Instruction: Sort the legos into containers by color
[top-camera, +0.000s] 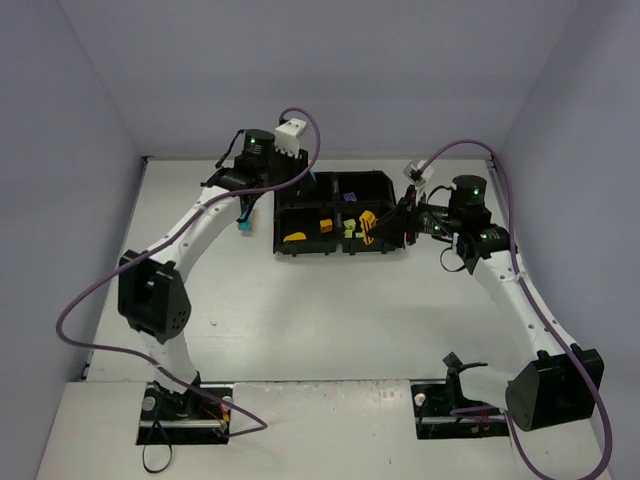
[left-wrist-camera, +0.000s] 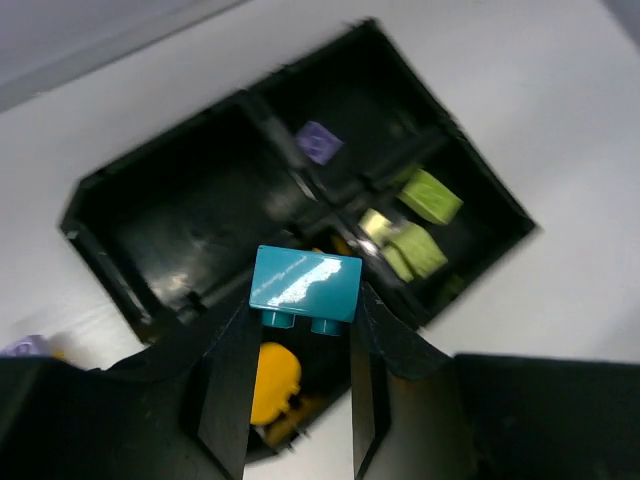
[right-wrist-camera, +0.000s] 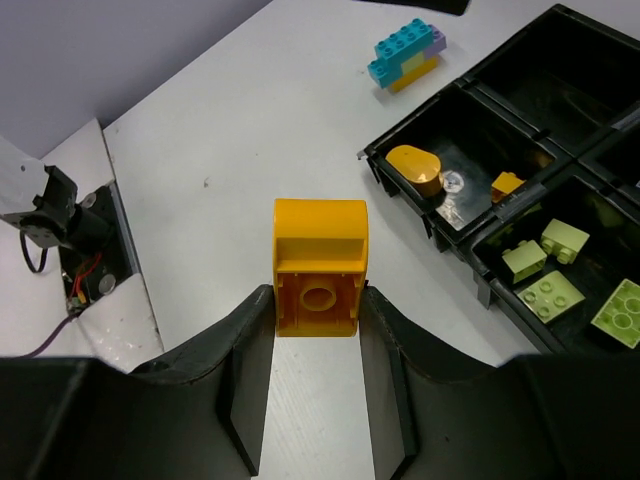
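Observation:
The cyan-blue lego (left-wrist-camera: 305, 283) should go down into the tray's empty far section (left-wrist-camera: 200, 200) below next, and my left gripper should release it there, apart from the orange and lime pieces.
My left gripper (left-wrist-camera: 305, 302) is shut on a cyan-blue lego (left-wrist-camera: 305, 283) and holds it above the black tray (left-wrist-camera: 100, 185). In the top view the gripper (top-camera: 315, 186) hangs over the far left compartment. My right gripper (right-wrist-camera: 318, 300) is shut on an orange lego (right-wrist-camera: 320, 262); in the top view that brick (top-camera: 368, 225) is held over the tray's near right part (top-camera: 392, 215). The near left compartment holds orange pieces (right-wrist-camera: 415, 168). The near right one holds several lime legos (right-wrist-camera: 552, 293). A purple lego (left-wrist-camera: 318, 142) lies in the far right one.
A stack of cyan, yellow and purple bricks (top-camera: 244, 226) stands on the table just left of the tray, and also shows in the right wrist view (right-wrist-camera: 405, 55). The left arm's base plate (right-wrist-camera: 70, 230) is at the near table edge.

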